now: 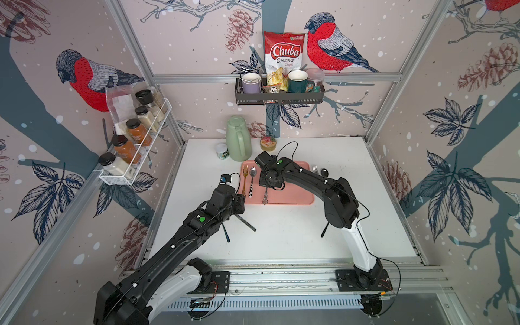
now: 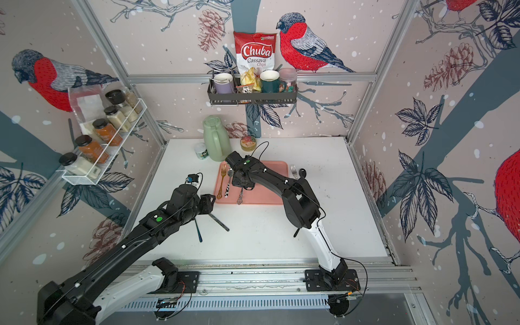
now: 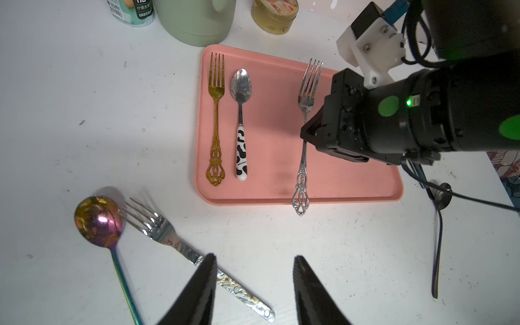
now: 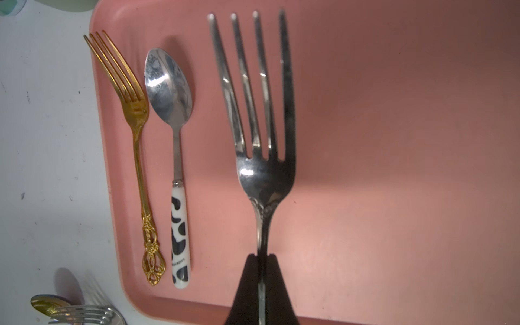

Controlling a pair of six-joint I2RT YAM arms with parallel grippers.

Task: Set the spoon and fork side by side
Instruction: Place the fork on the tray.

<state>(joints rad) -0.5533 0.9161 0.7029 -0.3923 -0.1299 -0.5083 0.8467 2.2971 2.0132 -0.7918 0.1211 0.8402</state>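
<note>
My right gripper shifts toward the cow-patterned spoon (image 4: 168,90) and down next to release the silver fork. The bare part of the tray beside that spoon (image 4: 220,206) lies below my gripper.
A pink tray (image 1: 292,197) holds a gold fork (image 4: 138,140) and a cow-patterned spoon (image 4: 168,90) lying parallel at its left end. My right gripper (image 4: 261,256) is shut on the neck of a silver ornate fork (image 4: 261,174), tines pointing to the back wall, to the right of that pair. The fork's handle end (image 3: 300,197) reaches past the tray's front edge. My left gripper (image 3: 254,257) is open over the bare table in front of the tray and holds nothing. An iridescent spoon (image 3: 97,221) and a foil-handled fork (image 3: 157,226) lie beside it.
A green jug (image 1: 239,139), a small can (image 1: 222,151) and a gold tin (image 1: 268,143) stand behind the tray. Another fork (image 1: 315,169) and a black spoon (image 1: 324,171) lie right of the tray. One more dark spoon (image 3: 439,239) lies under the right arm.
</note>
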